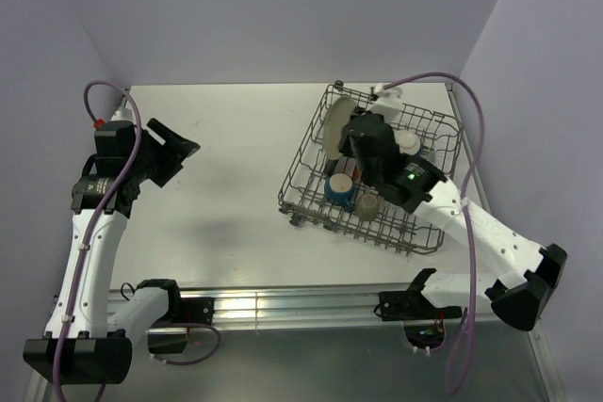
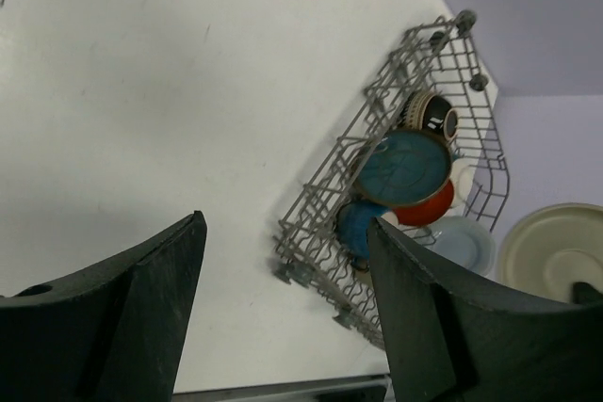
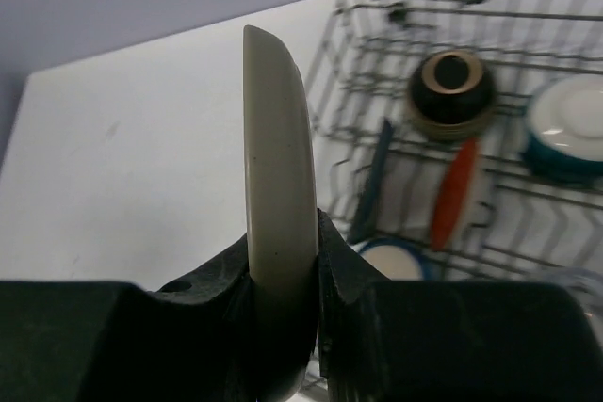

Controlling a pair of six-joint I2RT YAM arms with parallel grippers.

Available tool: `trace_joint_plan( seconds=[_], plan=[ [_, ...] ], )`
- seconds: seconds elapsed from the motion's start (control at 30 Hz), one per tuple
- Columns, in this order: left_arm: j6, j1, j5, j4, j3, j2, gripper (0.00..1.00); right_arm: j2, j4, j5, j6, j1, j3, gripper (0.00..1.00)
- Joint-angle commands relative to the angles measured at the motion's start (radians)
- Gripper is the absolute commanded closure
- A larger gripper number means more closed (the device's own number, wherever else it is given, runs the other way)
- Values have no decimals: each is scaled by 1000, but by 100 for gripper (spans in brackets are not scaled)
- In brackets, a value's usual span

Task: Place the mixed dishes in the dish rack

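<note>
I should move my right gripper down and to the right in its wrist view, because the empty slot [image 3: 506, 217] beside the red-orange plate is below it on that side.
My right gripper [image 1: 350, 135] is shut on a grey-beige plate [image 1: 336, 123], held upright over the far-left part of the grey wire dish rack [image 1: 303, 168]. In the right wrist view the plate [image 3: 276, 167] stands edge-on between the jaws [image 3: 283, 265]. Inside the rack stand a dark teal plate [image 2: 405, 165], a red-orange plate [image 2: 431, 207], a pale blue plate [image 2: 467, 243], a brown bowl [image 3: 451, 91] and a cream/teal bowl [image 3: 568, 129]. My left gripper [image 1: 175, 152] is open and empty, well left of the rack. I cannot make out the glass cup.
The rack lies skewed at the table's right side, close to the right wall. A blue-rimmed cup or bowl [image 1: 341, 187] sits in its near-left corner. Bare white table [image 1: 226, 185] lies between the left gripper and the rack. A metal rail [image 1: 283, 306] runs along the near edge.
</note>
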Motion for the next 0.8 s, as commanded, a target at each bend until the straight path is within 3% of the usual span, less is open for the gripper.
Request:
trace_joint_plan(
  seconds=[0.0,0.3,0.77],
  plan=[
    [12,2,70,86,-34,-20,26,-61,-141,119,32,-100,34,100],
    [40,2,92,97,-75,-2,27,-5,-263,145,29,-287,72,100],
    [64,2,112,138,-149,35,29,213,-290,140,7,-386,89,100]
  ],
)
